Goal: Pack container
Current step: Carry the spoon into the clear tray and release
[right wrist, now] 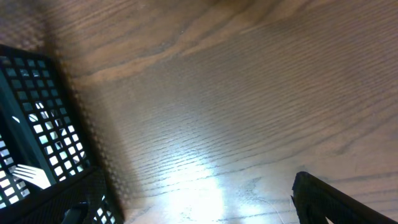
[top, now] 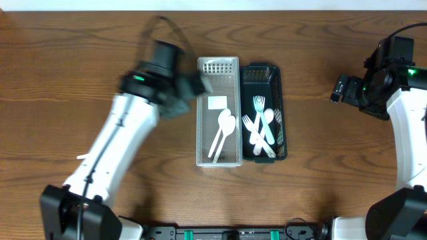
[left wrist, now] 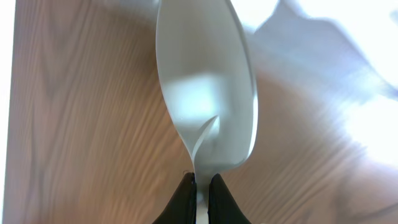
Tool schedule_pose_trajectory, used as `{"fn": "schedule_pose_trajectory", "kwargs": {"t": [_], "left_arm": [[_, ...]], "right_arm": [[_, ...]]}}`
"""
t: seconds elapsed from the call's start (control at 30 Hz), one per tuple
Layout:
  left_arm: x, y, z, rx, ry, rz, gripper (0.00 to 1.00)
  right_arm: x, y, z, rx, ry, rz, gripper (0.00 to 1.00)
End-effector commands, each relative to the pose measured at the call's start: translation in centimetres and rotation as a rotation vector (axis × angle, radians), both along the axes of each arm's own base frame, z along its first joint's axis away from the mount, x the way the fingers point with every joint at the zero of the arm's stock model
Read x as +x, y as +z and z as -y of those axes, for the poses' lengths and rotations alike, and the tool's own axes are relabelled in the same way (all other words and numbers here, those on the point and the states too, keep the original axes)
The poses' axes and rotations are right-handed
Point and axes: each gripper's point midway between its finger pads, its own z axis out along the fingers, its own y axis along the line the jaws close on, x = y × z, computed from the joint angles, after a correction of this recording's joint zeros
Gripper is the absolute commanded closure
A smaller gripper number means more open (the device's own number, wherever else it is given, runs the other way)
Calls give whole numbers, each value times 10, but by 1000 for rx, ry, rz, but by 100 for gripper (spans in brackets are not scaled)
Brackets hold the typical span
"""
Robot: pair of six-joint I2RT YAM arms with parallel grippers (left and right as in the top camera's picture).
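My left gripper lowers to the right in the overhead view next and releases the spoon's handle. The clear container's bottom by the spoons lies lower that way.
My left gripper (top: 195, 84) is shut on the handle of a white plastic spoon (left wrist: 205, 81) and holds it above the table at the left rim of the clear container (top: 200, 133). The left wrist view is blurred. Two white spoons (top: 223, 130) lie in the clear container. The black basket (top: 281, 113) beside it on the right holds white forks (top: 257, 127) and a spoon. My right gripper (top: 339, 88) is open and empty, above bare table to the right of the black basket (right wrist: 37, 124).
The two containers stand side by side in the middle of the wooden table (top: 320, 167). A white label (top: 217, 102) lies in the clear container. Bare wood lies on both sides and in front of them.
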Motion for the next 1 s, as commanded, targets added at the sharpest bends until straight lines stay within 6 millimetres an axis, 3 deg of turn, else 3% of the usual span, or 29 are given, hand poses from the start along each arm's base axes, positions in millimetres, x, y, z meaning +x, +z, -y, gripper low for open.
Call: {"fn": "schedule_pose_trajectory", "kwargs": {"t": [0.0, 0.1, 0.2, 0.4, 0.47, 0.77, 0.97], "left_arm": [[-22, -11, 46, -25, -47, -47, 94], [-33, -20, 79, -70, -4, -71, 94], [-30, -29, 94, -178, 242, -105, 94], [-20, -49, 88, -313, 723, -190, 94], [-20, -55, 88, -327, 804, -207, 94], [-19, -75, 88, -349, 1006, -252, 94], [-19, -79, 89, -354, 1047, -259, 94]], "right_arm": [[-1, -3, -1, 5, 13, -10, 1], [-1, -3, -1, 5, 13, -10, 1], [-2, -3, -1, 6, 13, -14, 1], [-3, -3, -2, 12, 14, -20, 1], [-3, -3, -3, 18, 16, -18, 1], [-2, -3, -4, 25, 19, -16, 1], [-3, -3, -4, 26, 19, -17, 1]]}}
